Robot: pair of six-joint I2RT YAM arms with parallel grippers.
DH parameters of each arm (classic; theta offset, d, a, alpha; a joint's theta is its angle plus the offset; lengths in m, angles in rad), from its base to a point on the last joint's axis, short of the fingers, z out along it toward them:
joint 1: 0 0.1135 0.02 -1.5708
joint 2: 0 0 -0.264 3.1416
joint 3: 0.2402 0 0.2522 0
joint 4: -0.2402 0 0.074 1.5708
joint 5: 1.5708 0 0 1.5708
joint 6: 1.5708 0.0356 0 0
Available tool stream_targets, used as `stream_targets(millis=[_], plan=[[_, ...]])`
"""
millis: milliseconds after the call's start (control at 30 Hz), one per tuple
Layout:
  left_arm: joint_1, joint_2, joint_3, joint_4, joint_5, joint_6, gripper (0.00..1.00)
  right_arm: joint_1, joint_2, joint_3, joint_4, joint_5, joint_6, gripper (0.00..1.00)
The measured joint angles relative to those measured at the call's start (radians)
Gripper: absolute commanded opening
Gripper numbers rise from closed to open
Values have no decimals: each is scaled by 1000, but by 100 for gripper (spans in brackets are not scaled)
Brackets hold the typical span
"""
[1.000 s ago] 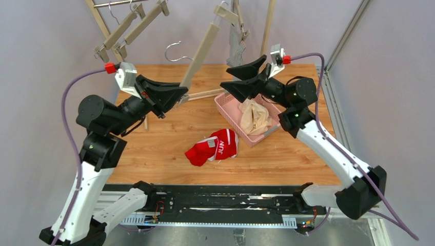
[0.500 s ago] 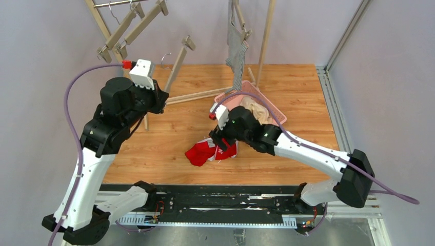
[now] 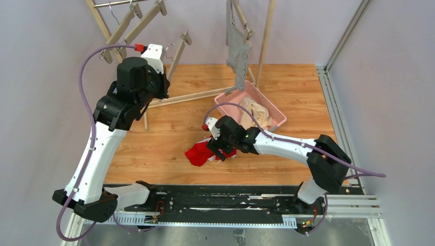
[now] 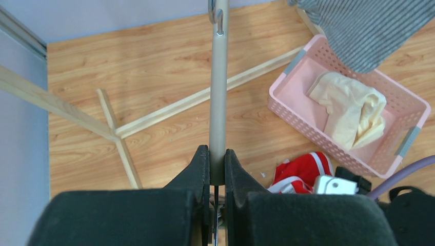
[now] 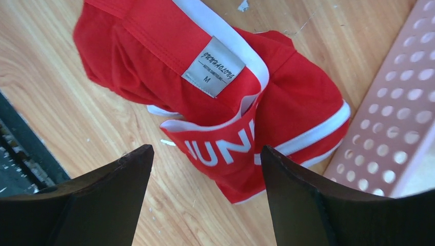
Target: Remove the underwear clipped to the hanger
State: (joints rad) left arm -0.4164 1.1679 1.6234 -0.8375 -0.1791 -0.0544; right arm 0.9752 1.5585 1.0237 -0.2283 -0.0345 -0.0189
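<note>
My right gripper should move down onto the lettered waistband of the red underwear [image 5: 221, 142] and close on it, because that waistband is just below the gripper's open fingers.
The red underwear with white trim [image 3: 196, 154] lies crumpled on the wooden table; it fills the right wrist view [image 5: 215, 66]. My right gripper [image 3: 217, 148] hangs just above it, open and empty [image 5: 206, 154]. The cream underwear [image 3: 256, 114] lies in the pink basket [image 3: 279, 116], as the left wrist view also shows [image 4: 349, 105]. The grey-and-white striped underwear [image 3: 237, 51] hangs clipped to a hanger at the back [image 4: 359, 31]. My left gripper [image 3: 165, 77] is shut on the bar of an empty tan hanger [image 4: 218, 77], gripping its end [image 4: 217, 154].
A wooden rack's floor beams [image 3: 190, 96] cross the table's back left. Its upright post [image 3: 264, 36] stands behind the basket. More empty hangers [image 3: 133, 23] hang from the rail at the back left. The basket wall [image 5: 400, 128] is just right of the red underwear.
My right gripper swung from above the basket down and left to the red underwear. My left gripper carried the empty hanger left and back, away from the striped underwear.
</note>
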Motion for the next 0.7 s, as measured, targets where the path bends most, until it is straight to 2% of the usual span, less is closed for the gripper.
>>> stream_targets(millis=[200, 333, 400, 467, 500, 533, 567, 600, 700], plan=[[0, 84, 123, -3, -11, -2, 0, 0, 122, 0, 56, -30, 16, 80], [0, 172, 244, -14, -13, 2, 0, -7, 199, 12, 79, -96, 51, 73], [0, 225, 307, -27, -21, 6, 0, -15, 222, 20, 92, -123, 74, 64], [2, 272, 357, -37, -29, 10, 0, -27, 233, 27, 107, -154, 101, 50], [4, 296, 380, -39, -29, 10, 0, -29, 236, 29, 113, -165, 113, 41], [8, 313, 395, -42, -28, 10, 0, -35, 240, 29, 116, -172, 120, 28], [13, 333, 414, -48, -24, 10, 0, -40, 243, 29, 119, -179, 138, 11], [21, 350, 431, -56, -18, 9, 0, -42, 247, 30, 119, -183, 151, 2], [54, 385, 463, -76, 1, 5, 0, -45, 251, 34, 100, -195, 165, 0]])
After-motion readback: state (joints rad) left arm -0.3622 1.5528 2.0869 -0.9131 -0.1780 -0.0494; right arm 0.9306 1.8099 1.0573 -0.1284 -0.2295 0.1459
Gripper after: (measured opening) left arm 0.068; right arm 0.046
